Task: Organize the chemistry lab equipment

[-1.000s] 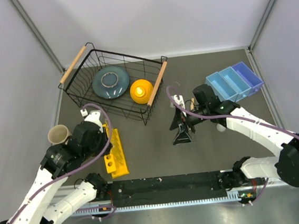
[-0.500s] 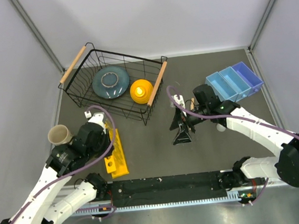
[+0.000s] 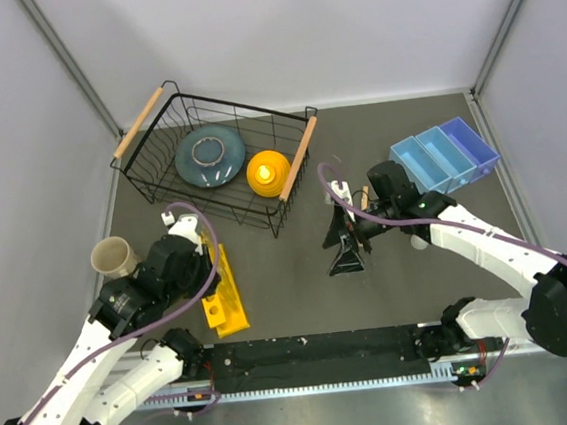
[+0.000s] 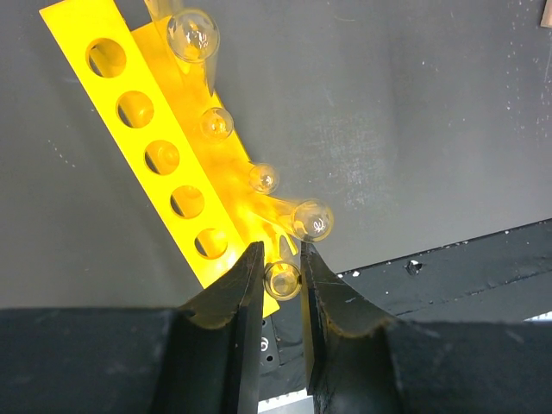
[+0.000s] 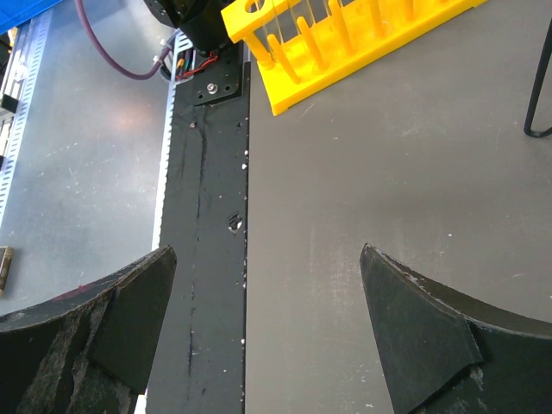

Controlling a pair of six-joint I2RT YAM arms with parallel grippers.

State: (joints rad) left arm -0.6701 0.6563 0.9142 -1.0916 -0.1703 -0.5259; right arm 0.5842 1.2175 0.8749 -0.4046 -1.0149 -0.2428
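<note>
I will next lower the slim tube with my left gripper over the rack's near-end peg (image 3: 234,317) (image 4: 288,247) below it and let go of the tube, because the pegs beside that one already hold tubes.
My left gripper (image 4: 281,259) is shut on a slim clear glass tube (image 4: 283,280), seen end-on at the near end of a yellow tube rack (image 4: 138,112). Several other clear tubes (image 4: 191,34) stand in the rack. In the top view the left gripper (image 3: 207,268) is over the rack (image 3: 226,296) at the left front. My right gripper (image 3: 346,257) is open and empty above the bare table in the middle; its wrist view shows the wide-open gripper (image 5: 267,250) and the rack (image 5: 345,43) far off. The stick, brush and white pieces are not clearly visible.
A black wire basket (image 3: 139,121) with a blue-grey plate (image 3: 210,154) and a yellow dome (image 3: 268,172) stands at the back left. A beige cup (image 3: 112,255) is left of my left arm. Blue bins (image 3: 444,157) sit at the right. A black rail (image 3: 317,355) runs along the front.
My left arm has moved down a little, keeping its gripper over the yellow rack. The right arm has barely moved.
</note>
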